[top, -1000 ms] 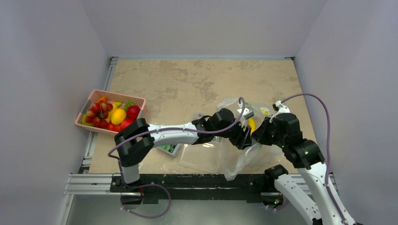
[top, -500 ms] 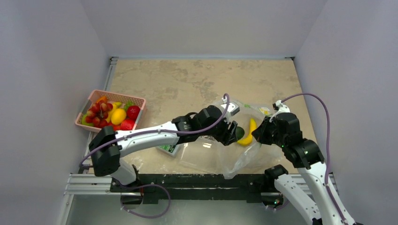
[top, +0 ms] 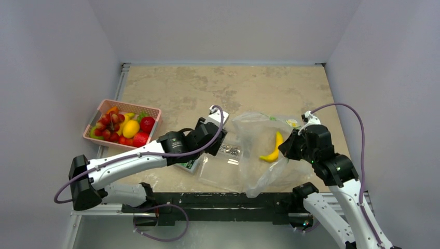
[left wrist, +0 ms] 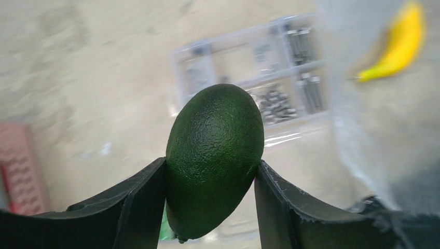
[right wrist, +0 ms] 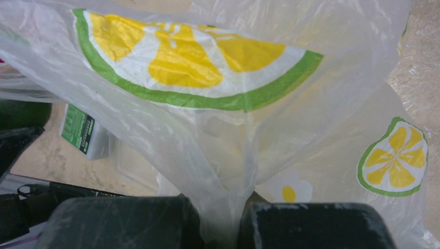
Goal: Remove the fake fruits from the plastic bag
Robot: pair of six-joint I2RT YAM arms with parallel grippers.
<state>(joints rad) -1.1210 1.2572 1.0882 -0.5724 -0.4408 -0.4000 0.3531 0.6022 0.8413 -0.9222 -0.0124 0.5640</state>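
Observation:
The pink basket's far side (top: 141,114) lies to my left gripper's left in the top view, so I will swing it over there next and release the avocado among gathered fruits.
My left gripper (top: 211,142) is shut on a dark green avocado (left wrist: 214,155) and holds it above the table, left of the plastic bag (top: 258,155). The avocado does not show in the top view. My right gripper (top: 290,148) is shut on a bunched fold of the bag (right wrist: 207,104) and holds it up. The left wrist view shows my left gripper (left wrist: 210,166), and the right wrist view shows my right gripper (right wrist: 233,212). A yellow banana (top: 273,147) lies inside the bag, also seen in the left wrist view (left wrist: 394,44). I see no red grapes in the bag.
A pink basket (top: 129,104) full of red, yellow and green fruits stands at the left edge. A clear hard box of small metal parts (top: 223,166) lies between the grippers, under the left one (left wrist: 249,72). A small green-and-white box (top: 188,165) lies beside it.
My left gripper has pulled out of the bag and moved left, carrying the avocado. The banana stays in the bag. The right gripper has kept its hold on the bag.

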